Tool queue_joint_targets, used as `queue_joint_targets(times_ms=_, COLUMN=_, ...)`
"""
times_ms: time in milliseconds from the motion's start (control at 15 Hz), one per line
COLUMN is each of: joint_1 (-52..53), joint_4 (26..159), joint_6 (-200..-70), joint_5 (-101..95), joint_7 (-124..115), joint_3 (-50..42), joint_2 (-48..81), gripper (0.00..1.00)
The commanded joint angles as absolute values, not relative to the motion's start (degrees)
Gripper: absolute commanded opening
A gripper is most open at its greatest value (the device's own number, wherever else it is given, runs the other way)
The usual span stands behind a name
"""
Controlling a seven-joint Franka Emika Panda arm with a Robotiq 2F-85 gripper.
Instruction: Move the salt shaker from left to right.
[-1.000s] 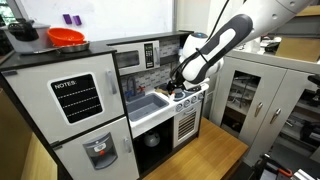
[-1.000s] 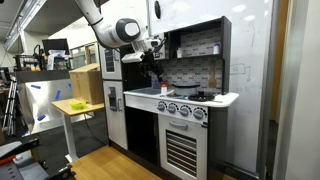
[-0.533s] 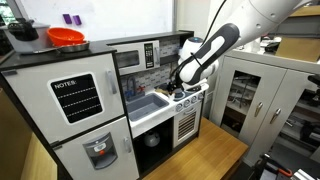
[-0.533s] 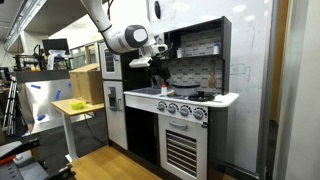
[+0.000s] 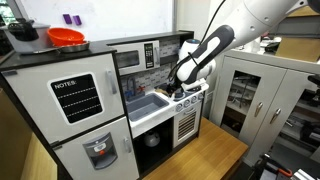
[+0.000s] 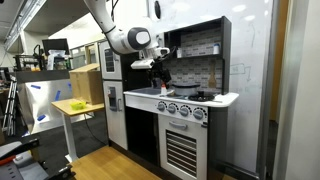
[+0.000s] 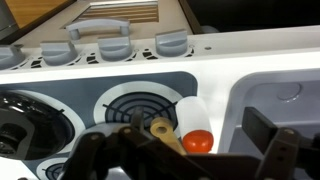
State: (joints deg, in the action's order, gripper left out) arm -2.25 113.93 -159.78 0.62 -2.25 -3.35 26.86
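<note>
The salt shaker is still slightly outward of my open fingertips, so my gripper next needs to go outward and down around its orange-red cap end (image 7: 197,141) and then close.
The salt shaker (image 7: 193,124) is white with an orange-red cap. It stands on the white toy stove top between a round burner (image 7: 135,105) and the sink (image 7: 285,100). My gripper (image 7: 185,155) is open and hovers just above it, with one dark finger on each side of the shaker and no contact visible. A beige keyhole-shaped part (image 7: 160,130) shows beside the cap. In both exterior views the arm reaches down over the stove (image 5: 178,88) (image 6: 160,80); the shaker is visible in the second.
A row of grey knobs (image 7: 115,48) lines the stove's front edge. A dark pot (image 7: 20,125) sits on the neighbouring burner. An orange bowl (image 5: 66,37) rests on the toy fridge, and a microwave (image 5: 135,57) stands behind the counter. A wooden spatula (image 6: 211,80) is at the counter's back.
The arm has come down and moved in over the stove top, bringing the open gripper closer to the counter. The shaker has not moved.
</note>
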Motion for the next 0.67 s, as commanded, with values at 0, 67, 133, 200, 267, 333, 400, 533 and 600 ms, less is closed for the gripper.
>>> queue_joint_targets(times_ms=0, joint_1=-5.35, joint_4=111.70, joint_6=-158.44, joint_5=3.60, joint_7=2.37, joint_3=0.36, joint_2=28.40, gripper=1.00)
queue_joint_targets(times_ms=67, joint_1=-5.56, joint_4=111.34, joint_6=-158.71, joint_5=3.94, joint_7=2.77, joint_3=0.64, joint_2=28.84, gripper=1.00)
queue_joint_targets(times_ms=133, joint_1=-5.66, joint_4=111.06, joint_6=-159.16, joint_5=4.23, joint_7=2.98, joint_3=0.84, joint_2=29.28, gripper=1.00)
queue_joint_targets(times_ms=200, joint_1=-5.57, joint_4=110.64, joint_6=-159.61, joint_5=4.16, joint_7=2.85, joint_3=0.67, joint_2=29.79, gripper=1.00)
queue_joint_targets(times_ms=267, joint_1=-5.59, joint_4=110.23, joint_6=-159.94, joint_5=4.13, joint_7=2.85, joint_3=0.68, joint_2=30.26, gripper=1.00)
queue_joint_targets(times_ms=333, joint_1=-5.55, joint_4=109.73, joint_6=-160.34, joint_5=4.01, joint_7=2.72, joint_3=0.56, joint_2=30.84, gripper=1.00)
queue_joint_targets(times_ms=400, joint_1=-5.61, joint_4=109.16, joint_6=-160.63, joint_5=4.00, joint_7=2.79, joint_3=0.64, joint_2=31.51, gripper=1.00)
queue_joint_targets(times_ms=533, joint_1=-5.52, joint_4=108.07, joint_6=-160.97, joint_5=3.86, joint_7=2.60, joint_3=0.58, joint_2=32.59, gripper=1.00)
queue_joint_targets(times_ms=600, joint_1=-5.64, joint_4=107.53, joint_6=-160.86, joint_5=3.96, joint_7=2.68, joint_3=0.77, joint_2=33.14, gripper=1.00)
